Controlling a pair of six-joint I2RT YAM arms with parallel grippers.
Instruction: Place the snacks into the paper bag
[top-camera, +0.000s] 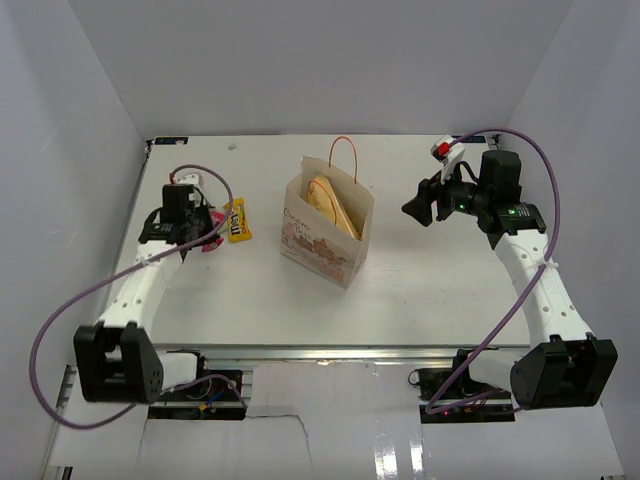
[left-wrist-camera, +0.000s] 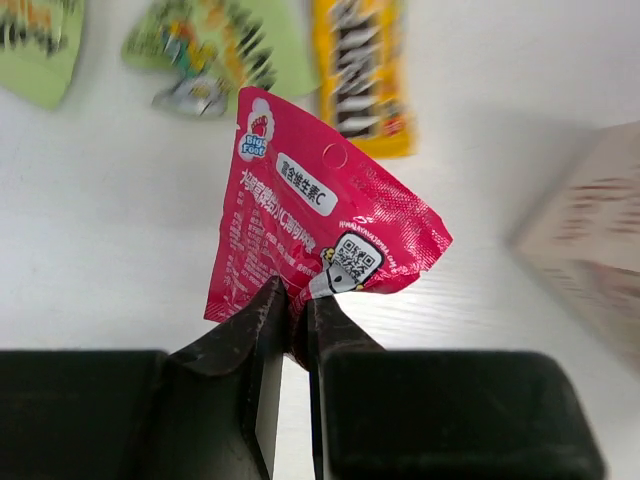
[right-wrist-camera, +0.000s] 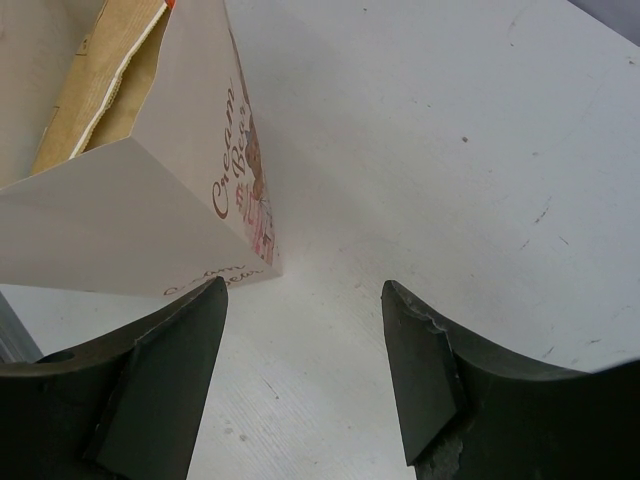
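Note:
The robot's left hand will next go up, swing to the right in the top view and lower the red-pink packet into the gap beside the brown cardboard (top-camera: 335, 205) in the paper bag, as there is room there.
My left gripper (left-wrist-camera: 296, 300) is shut on the bottom edge of a red-pink candy packet (left-wrist-camera: 310, 215) and holds it above the table; the packet peeks out at the gripper in the top view (top-camera: 210, 243). A yellow candy packet (left-wrist-camera: 362, 70) lies beyond it, also in the top view (top-camera: 238, 221). Two light green packets (left-wrist-camera: 215, 45) (left-wrist-camera: 40, 45) lie at the far left. The upright beige paper bag (top-camera: 325, 235) stands mid-table with brown cardboard inside. My right gripper (right-wrist-camera: 305, 300) is open and empty, right of the paper bag (right-wrist-camera: 150, 210).
White walls close in the table (top-camera: 420, 290) on the left, back and right. The paper bag's orange handle (top-camera: 345, 155) sticks up at its far side. Cables loop from both arms.

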